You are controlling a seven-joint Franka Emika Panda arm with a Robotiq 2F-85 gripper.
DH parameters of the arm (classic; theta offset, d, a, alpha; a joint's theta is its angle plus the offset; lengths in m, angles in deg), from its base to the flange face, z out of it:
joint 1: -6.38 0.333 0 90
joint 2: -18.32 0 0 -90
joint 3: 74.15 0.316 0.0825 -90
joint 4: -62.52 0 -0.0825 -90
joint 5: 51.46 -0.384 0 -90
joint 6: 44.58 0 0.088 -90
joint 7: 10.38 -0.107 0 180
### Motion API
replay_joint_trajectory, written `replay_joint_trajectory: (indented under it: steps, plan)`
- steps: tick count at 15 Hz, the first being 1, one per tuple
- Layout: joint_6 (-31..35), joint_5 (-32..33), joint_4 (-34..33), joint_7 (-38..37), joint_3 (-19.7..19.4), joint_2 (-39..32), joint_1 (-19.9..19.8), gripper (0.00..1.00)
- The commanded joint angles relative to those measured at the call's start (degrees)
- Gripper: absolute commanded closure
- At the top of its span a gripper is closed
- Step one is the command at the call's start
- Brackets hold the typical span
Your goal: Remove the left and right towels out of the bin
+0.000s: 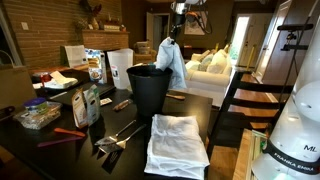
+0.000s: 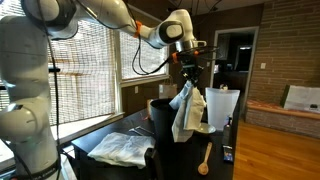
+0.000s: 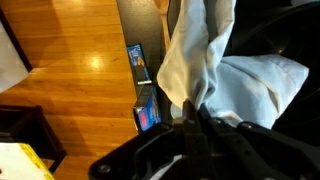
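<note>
My gripper should next back away from the bin's rim and come down to release over the empty, bare tabletop beside the large white towel.
My gripper (image 1: 172, 38) is shut on the smaller pale bluish-white towel (image 1: 174, 62) and holds it hanging in the air just above and beside the rim of the tall black bin (image 1: 150, 92). The same towel (image 2: 185, 110) dangles from the gripper (image 2: 187, 78) in front of the bin (image 2: 160, 120). In the wrist view the towel (image 3: 205, 60) drapes away from the shut fingers (image 3: 192, 108). The large plain white towel (image 1: 176, 143) lies folded on the dark table in front of the bin; it shows in both exterior views (image 2: 122, 149).
The dark table (image 1: 60, 150) holds white paper bags (image 1: 118, 66), food packets (image 1: 85, 104), metal utensils (image 1: 115, 135) and a red-handled tool (image 1: 62, 135). A wooden spoon (image 2: 205, 160) lies near the table's edge. A black chair (image 1: 250, 95) stands beside the table.
</note>
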Motion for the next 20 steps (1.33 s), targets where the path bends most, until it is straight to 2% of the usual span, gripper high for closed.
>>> replay_joint_trajectory:
  steps: [1, 5, 8, 16, 20]
  plan:
    - [2.77, 1.03, -4.11, -5.85, -0.31, -2.06, -0.88, 0.99]
    - [6.14, 1.82, -6.26, -11.25, -0.69, -2.56, -1.20, 0.99]
    - [9.43, 4.91, -5.58, -15.31, -1.02, -2.34, -1.07, 0.99]
    - [15.06, 14.17, 3.69, -25.83, -2.32, -0.74, -0.96, 0.99]
    - [16.97, 21.67, 8.43, -32.37, -3.74, 0.22, -0.70, 0.99]
